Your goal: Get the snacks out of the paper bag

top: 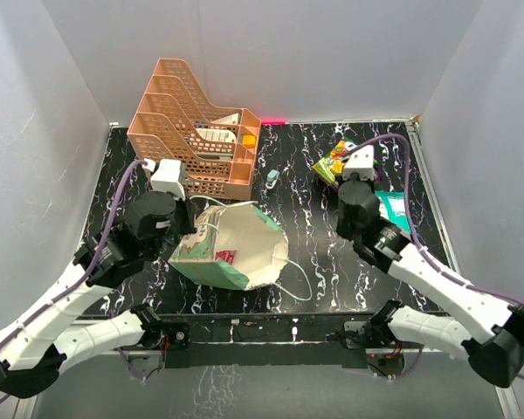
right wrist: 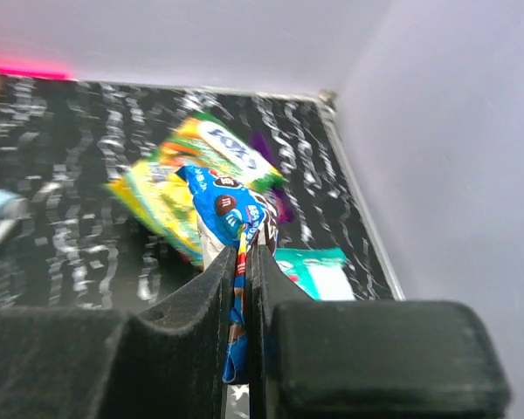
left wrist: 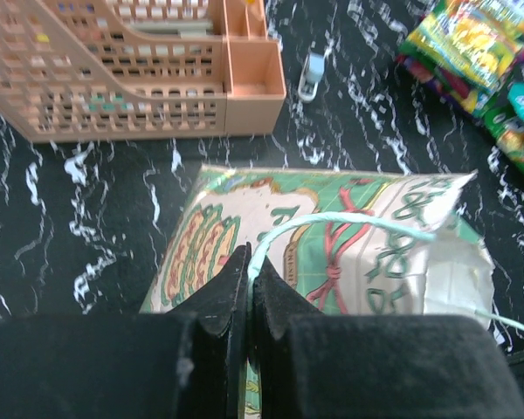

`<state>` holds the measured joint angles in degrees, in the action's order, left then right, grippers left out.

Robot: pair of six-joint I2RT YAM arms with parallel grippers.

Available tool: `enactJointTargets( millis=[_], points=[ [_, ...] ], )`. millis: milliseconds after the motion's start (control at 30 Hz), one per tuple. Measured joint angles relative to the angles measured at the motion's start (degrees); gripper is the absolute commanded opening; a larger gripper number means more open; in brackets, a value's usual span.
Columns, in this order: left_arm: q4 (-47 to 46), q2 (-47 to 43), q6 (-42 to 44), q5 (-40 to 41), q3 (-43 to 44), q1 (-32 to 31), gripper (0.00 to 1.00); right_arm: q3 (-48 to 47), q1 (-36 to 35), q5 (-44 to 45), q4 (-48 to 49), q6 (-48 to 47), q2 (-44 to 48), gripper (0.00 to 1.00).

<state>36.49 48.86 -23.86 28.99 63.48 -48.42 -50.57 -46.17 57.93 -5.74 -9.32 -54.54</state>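
Note:
The blue snack packet (right wrist: 223, 205) should be released where other snacks already lie, so my right gripper will next tip down over the teal packet (right wrist: 319, 266) near the wall.
The mint-green paper bag (top: 231, 249) lies on its side near the table's front, its patterned side (left wrist: 332, 253) facing up. My left gripper (left wrist: 249, 262) is shut on one of the bag's thin string handles (left wrist: 349, 218), at the bag's left edge (top: 190, 234). My right gripper (right wrist: 244, 249) is shut on a blue snack packet (right wrist: 223, 205) and holds it over the snack pile at the back right (top: 332, 161). Below it lie a yellow-green packet (right wrist: 166, 188), a teal packet (right wrist: 319, 266) and a bit of purple (right wrist: 266, 148). What is inside the bag is hidden.
An orange lattice tray rack (top: 192, 131) stands at the back left. A small pale blue-white object (top: 272, 179) lies just right of it. A teal packet (top: 393, 209) lies near the right wall. White walls close in the table on three sides.

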Motion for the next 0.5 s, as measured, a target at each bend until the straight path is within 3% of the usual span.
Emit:
enactJointTargets(
  millis=[267,500],
  points=[
    [-2.67,-0.22,10.21,0.35,6.82,0.00,0.00,3.98,25.14,-9.16,-1.57,14.45,-7.39,0.07],
    [-4.22,0.46,16.59,-3.50,7.04,0.00,0.00,7.28,36.59,-16.57,-1.33,23.69,-15.28,0.07]
  ],
)
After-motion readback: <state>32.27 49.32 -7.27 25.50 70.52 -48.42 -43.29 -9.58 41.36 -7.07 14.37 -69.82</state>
